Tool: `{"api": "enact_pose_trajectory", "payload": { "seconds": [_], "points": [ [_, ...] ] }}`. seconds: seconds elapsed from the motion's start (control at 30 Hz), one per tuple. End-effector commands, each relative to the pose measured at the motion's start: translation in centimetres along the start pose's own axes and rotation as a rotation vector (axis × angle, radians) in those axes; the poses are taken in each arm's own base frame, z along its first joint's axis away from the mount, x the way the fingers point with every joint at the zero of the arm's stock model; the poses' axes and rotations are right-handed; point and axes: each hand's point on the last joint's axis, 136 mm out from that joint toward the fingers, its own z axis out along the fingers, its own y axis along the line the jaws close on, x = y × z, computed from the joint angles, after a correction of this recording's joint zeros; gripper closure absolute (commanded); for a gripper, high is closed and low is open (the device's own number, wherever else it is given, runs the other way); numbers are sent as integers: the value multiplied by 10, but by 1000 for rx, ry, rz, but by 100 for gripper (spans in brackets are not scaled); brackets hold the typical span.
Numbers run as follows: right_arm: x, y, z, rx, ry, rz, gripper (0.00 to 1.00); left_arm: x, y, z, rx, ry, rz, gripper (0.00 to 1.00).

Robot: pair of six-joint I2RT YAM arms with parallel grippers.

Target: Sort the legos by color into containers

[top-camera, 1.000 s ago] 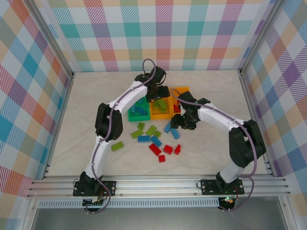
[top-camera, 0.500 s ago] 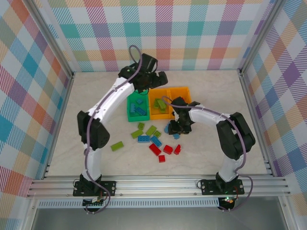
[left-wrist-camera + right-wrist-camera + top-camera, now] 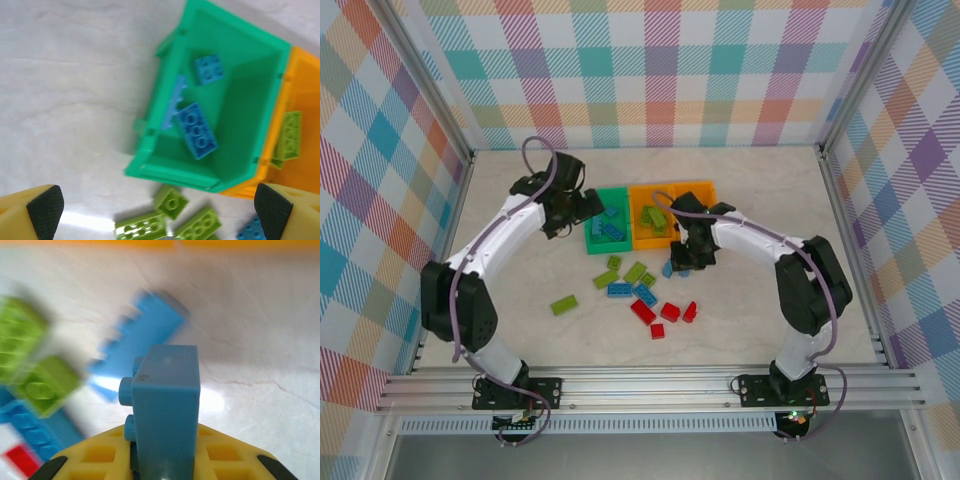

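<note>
Blue legos are in the green bin [image 3: 610, 222], so the blue lego should next be lifted by my right gripper, carried outward past the middle orange bin and released over the green bin.
Three containers stand in a row: a green bin [image 3: 610, 222] holding blue legos [image 3: 199, 130], and two orange bins [image 3: 656, 226] [image 3: 698, 192], the middle one holding lime legos [image 3: 289, 135]. My left gripper [image 3: 572, 212] hovers open and empty by the green bin's [image 3: 150, 165] left side; its pads [image 3: 45, 210] stand far apart. My right gripper [image 3: 684, 260] is low over the loose pile, shut on a blue lego [image 3: 167, 405] that stands upright between its fingers. Another blue lego [image 3: 142, 335] lies on the table just beyond it.
Loose legos lie in front of the bins: lime ones [image 3: 635, 272] [image 3: 170, 201], blue ones [image 3: 619, 289] and red ones [image 3: 643, 311] [image 3: 670, 311]. One lime lego [image 3: 563, 305] sits apart to the left. Checkered walls enclose the table.
My left arm swung left from over the orange bins to the green bin's left side, jaws opening wide. My right gripper moved onto the pile and shut on a blue lego.
</note>
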Motion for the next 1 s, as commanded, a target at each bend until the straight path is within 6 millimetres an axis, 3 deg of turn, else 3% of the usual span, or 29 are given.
{"api": "enact_pose_trajectory", "payload": {
  "seconds": [0.0, 0.17, 0.3, 0.67, 0.9, 0.97],
  "points": [
    [-33, 47, -55, -147, -138, -35, 84, 6, 27, -12, -12, -21, -14, 0],
    [-66, 103, -69, -262, -146, -93, 83, 40, 64, 1, -45, 60, -56, 0],
    [-90, 130, -58, -259, -107, -86, 82, 66, 82, 9, -61, 116, -35, 0],
    [-125, 149, -5, -237, 2, 59, 77, 109, 85, 4, 53, 160, 61, 0],
    [-123, 144, 21, -217, 45, 108, 62, 143, 86, 6, 69, 221, 50, 0],
    [-123, 147, 21, -229, 46, 111, 49, 146, 89, 7, 63, 221, 46, 0]
  ]
}}
